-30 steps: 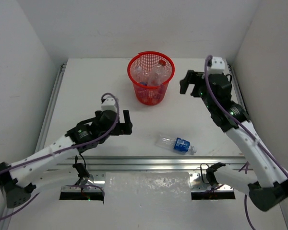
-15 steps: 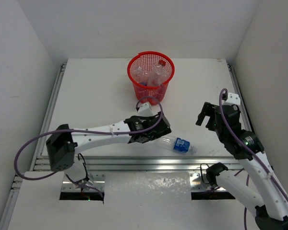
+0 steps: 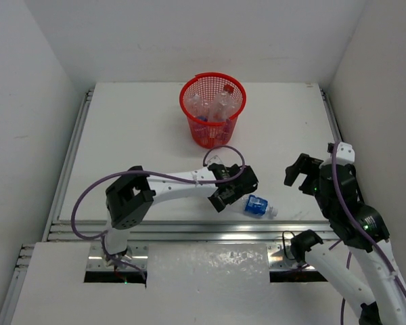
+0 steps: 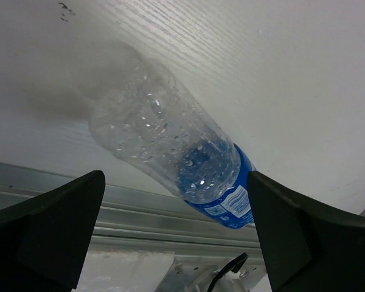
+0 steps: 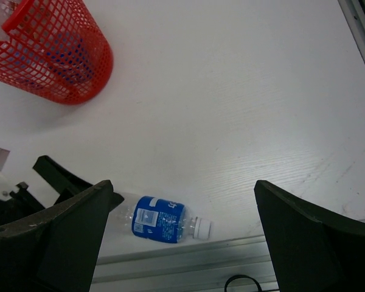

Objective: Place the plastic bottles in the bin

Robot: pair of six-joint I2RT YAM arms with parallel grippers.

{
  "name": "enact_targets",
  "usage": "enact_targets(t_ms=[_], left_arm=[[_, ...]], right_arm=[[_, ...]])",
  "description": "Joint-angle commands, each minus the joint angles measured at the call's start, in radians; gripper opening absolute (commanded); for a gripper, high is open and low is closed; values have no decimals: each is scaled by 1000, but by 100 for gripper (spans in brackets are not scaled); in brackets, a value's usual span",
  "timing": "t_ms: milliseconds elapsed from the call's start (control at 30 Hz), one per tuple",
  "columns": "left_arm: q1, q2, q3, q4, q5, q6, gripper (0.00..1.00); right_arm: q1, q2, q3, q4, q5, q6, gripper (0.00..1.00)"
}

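Note:
The bottle is just below my left gripper, between its fingers, so the gripper needs to go down and close its fingers around the clear body beside the blue label (image 3: 257,205).
A clear plastic bottle with a blue label (image 3: 257,205) and white cap lies on its side near the table's front edge. My left gripper (image 3: 235,192) is open, its jaws on either side of the bottle's clear base end. In the left wrist view the bottle (image 4: 170,149) lies between and just ahead of the two dark fingers (image 4: 55,231). My right gripper (image 3: 296,172) is open and empty to the right of the bottle, which shows in its view (image 5: 161,220). The red mesh bin (image 3: 212,74) stands at the back middle with several bottles (image 3: 213,108) inside.
An aluminium rail (image 3: 189,229) runs along the table's front edge just beyond the bottle. White walls close in the left, right and back. The bin also shows at the upper left of the right wrist view (image 5: 67,67).
My left arm has swung from the left side across to the bottle and set its open jaws around it. My right arm has drawn back from the far right toward the near right.

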Motion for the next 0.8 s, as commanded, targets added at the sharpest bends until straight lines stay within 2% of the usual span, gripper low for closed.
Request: enact_targets(t_ms=[0, 133, 233, 300, 333, 400, 433, 467, 500, 567, 600, 667, 767], left_arm=[[-5, 49, 74, -40, 21, -53, 100], [14, 117, 68, -28, 38, -54, 100], [34, 141, 54, -2, 35, -42, 96], [44, 141, 37, 9, 21, -36, 86], [46, 130, 30, 16, 12, -32, 69], [48, 83, -1, 10, -31, -33, 58], [48, 60, -34, 6, -48, -41, 46], [46, 32, -53, -4, -86, -42, 40], [45, -34, -96, -10, -107, -44, 30], [40, -110, -139, -30, -187, -29, 18], [37, -197, -157, -36, -222, -6, 9], [34, -285, -206, -100, -346, 57, 2], [61, -454, -223, -277, -518, 16, 2]], right_arm=[[-3, -10, 16, 16, -28, -20, 99], [-3, -35, -9, 37, -63, -34, 99], [-3, -50, -31, 59, -91, -39, 99], [-3, -51, -43, 74, -115, -45, 99], [-3, -50, -57, 79, -147, -49, 99], [-3, -50, -74, 91, -171, -60, 99], [-3, -51, -80, 100, -184, -66, 99], [-3, -51, -85, 103, -186, -66, 99], [-3, -54, -91, 108, -186, -65, 99], [-3, -56, -94, 113, -189, -65, 99], [-3, -58, -91, 116, -192, -66, 99], [-3, -61, -88, 122, -201, -63, 99], [-3, -71, -89, 131, -217, -56, 99]])
